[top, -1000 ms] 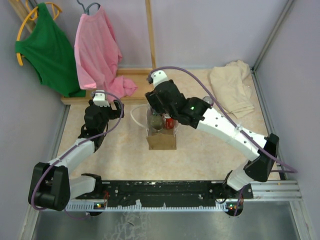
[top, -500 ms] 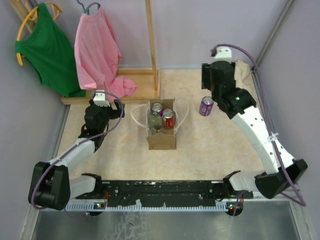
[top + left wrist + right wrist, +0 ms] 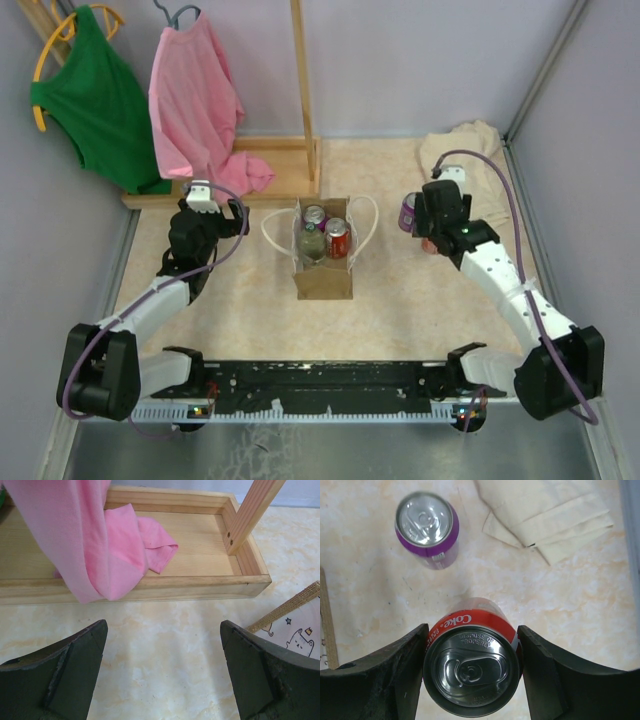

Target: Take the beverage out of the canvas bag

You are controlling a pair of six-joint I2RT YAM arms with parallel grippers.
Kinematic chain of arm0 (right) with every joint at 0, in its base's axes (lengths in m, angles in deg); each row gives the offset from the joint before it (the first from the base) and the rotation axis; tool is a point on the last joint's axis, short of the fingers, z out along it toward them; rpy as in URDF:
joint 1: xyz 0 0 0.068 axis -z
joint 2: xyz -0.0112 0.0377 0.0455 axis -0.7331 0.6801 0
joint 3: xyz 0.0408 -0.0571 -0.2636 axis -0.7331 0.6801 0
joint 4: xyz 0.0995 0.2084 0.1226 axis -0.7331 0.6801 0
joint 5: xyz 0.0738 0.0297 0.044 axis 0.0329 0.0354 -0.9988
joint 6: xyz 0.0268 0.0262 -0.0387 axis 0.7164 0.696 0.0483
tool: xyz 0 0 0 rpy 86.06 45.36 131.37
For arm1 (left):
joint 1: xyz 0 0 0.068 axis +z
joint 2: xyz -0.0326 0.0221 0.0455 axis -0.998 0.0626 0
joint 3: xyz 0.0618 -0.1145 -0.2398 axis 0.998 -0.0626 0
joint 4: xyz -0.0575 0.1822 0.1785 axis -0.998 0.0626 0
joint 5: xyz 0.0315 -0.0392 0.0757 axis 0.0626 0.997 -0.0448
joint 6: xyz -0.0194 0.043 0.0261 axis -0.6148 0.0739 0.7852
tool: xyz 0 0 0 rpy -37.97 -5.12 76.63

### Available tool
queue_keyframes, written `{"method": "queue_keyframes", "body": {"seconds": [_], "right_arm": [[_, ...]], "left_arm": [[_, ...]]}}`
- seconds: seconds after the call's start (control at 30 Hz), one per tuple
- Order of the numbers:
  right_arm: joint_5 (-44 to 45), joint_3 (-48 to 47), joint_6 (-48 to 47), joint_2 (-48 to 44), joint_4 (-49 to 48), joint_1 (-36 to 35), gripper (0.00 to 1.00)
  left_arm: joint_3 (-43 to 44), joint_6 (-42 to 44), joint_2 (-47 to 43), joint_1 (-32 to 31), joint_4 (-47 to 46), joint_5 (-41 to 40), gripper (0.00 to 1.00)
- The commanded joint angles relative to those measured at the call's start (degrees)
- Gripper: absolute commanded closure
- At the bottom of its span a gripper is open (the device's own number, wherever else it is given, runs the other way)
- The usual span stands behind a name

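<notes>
The robot's right gripper will next lower the red Coke can onto the table on the near side of the purple can (image 3: 408,212).
The canvas bag (image 3: 323,278) stands open at the table's middle, its white rope handles spread to both sides. A silver-topped can (image 3: 314,214), a red can (image 3: 338,240) and a greenish one (image 3: 311,246) stand inside it. To its right my right gripper (image 3: 431,241) (image 3: 472,630) is shut on a red Coke can (image 3: 470,672), one finger pressed on each side, low over the table. A purple can (image 3: 408,212) (image 3: 426,527) stands upright just beyond it. My left gripper (image 3: 228,218) (image 3: 163,625) is open and empty, left of the bag, whose edge (image 3: 292,609) shows at the right.
A wooden rack base (image 3: 200,540) with a pink shirt (image 3: 100,540) draped into it lies right ahead of the left gripper. A green shirt (image 3: 95,100) hangs at the back left. A folded beige cloth (image 3: 465,175) (image 3: 545,510) lies at the back right, near the wall.
My right arm has swung from over the bag to the right, rose high, then came down beside the purple can with the Coke can held. The left arm has not moved.
</notes>
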Motion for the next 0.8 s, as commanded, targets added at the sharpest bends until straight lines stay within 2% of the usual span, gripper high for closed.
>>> {"method": "queue_keyframes", "body": {"seconds": [0.0, 0.37, 0.67, 0.77], "right_arm": [[-1.4, 2.2, 2.4, -0.8, -11.9, -0.1, 1.0], [-2.8, 6.3, 3.4, 6.2, -19.9, -0.1, 1.0], [-3.2, 4.8, 6.1, 10.2, -17.8, -0.2, 1.0], [-3.4, 5.3, 6.3, 11.2, -18.2, -0.1, 0.95]], "left_arm": [[0.3, 0.2, 0.0, -0.2, -1.2, 0.5, 0.0], [0.7, 0.0, 0.5, -0.2, -1.1, 0.9, 0.0], [0.6, 0.1, 0.4, -0.2, -0.9, 0.5, 0.0], [0.8, 0.2, 0.5, -0.2, -0.9, 0.6, 0.0]]}}
